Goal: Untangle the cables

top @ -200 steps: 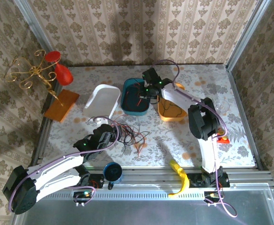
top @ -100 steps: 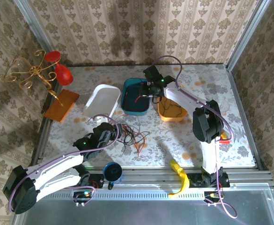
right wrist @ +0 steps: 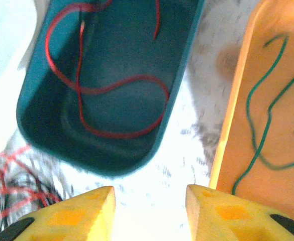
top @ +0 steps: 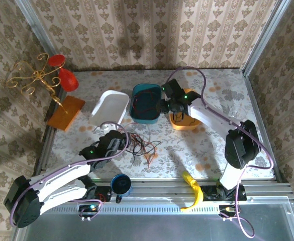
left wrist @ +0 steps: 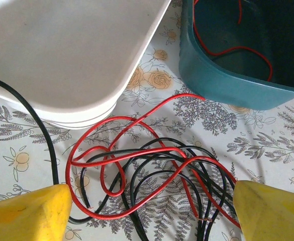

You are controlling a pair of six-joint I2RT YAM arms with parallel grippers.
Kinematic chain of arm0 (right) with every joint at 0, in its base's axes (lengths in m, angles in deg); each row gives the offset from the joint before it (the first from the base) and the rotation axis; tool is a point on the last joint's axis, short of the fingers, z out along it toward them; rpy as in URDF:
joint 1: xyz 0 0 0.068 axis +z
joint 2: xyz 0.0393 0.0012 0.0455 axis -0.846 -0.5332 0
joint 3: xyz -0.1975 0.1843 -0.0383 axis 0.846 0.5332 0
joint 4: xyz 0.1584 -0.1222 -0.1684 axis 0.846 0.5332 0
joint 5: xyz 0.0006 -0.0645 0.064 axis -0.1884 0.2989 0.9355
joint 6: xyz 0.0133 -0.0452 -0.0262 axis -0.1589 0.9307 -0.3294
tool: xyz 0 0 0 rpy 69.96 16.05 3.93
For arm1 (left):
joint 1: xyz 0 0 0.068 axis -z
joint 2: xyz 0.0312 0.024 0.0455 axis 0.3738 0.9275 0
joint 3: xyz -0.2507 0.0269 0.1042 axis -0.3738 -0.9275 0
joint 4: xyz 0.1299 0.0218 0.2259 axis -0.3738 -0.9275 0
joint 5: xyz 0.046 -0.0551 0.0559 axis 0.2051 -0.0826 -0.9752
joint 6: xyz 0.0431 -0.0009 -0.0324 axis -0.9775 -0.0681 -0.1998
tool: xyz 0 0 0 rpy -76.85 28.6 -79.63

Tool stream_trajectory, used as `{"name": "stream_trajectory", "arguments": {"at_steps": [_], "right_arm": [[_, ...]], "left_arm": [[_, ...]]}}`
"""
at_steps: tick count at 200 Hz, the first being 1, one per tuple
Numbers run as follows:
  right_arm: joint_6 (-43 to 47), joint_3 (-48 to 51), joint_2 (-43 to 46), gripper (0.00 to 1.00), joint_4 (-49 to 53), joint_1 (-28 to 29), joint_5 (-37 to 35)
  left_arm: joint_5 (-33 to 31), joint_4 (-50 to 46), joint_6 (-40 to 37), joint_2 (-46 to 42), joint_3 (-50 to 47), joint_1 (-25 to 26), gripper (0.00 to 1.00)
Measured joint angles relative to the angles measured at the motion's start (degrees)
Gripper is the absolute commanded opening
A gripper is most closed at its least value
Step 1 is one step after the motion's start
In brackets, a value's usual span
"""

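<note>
My right gripper is about to move back and down onto the red cable at the tangle's side nearest it. Red pieces of cable lie over the black coils.
A tangle of red and black cables lies on the floral table in front of the tubs. My left gripper hovers open at the tangle's left side, its yellow fingertips wide apart with the wires between them, gripping nothing. One red cable lies coiled in the teal tub. A green cable lies in the orange tub. My right gripper is open and empty over the gap between those two tubs.
A white tub stands left of the teal one, close to the tangle. A gold stand with red cups and an orange board are at far left. A blue cup and a yellow object sit by the near rail.
My right gripper has opened and let the red cable drop into the teal tub, then swung right toward the orange tub. The left gripper has barely moved.
</note>
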Motion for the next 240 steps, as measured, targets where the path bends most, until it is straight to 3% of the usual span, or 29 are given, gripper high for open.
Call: {"name": "stream_trajectory", "arguments": {"at_steps": [41, 85, 139, 240], "right_arm": [[3.34, 10.08, 5.64, 0.42, -1.16, 7.26, 5.42], [4.15, 12.9, 5.77, 0.41, -3.65, 13.18, 10.25], [4.15, 12.87, 0.5, 0.4, -4.09, 13.68, 9.73], [5.88, 8.13, -9.55, 0.41, -3.67, 14.64, 8.2]], "left_arm": [[-2.08, -3.52, 3.43, 1.68, 0.63, -0.24, 0.83], [-4.33, -9.38, 8.31, 2.69, 1.51, -1.97, 0.83], [-3.61, -9.44, 7.52, 2.71, 1.53, -2.47, 0.83], [-0.76, -3.23, 1.53, 10.91, 5.53, 2.25, 0.83]]}}
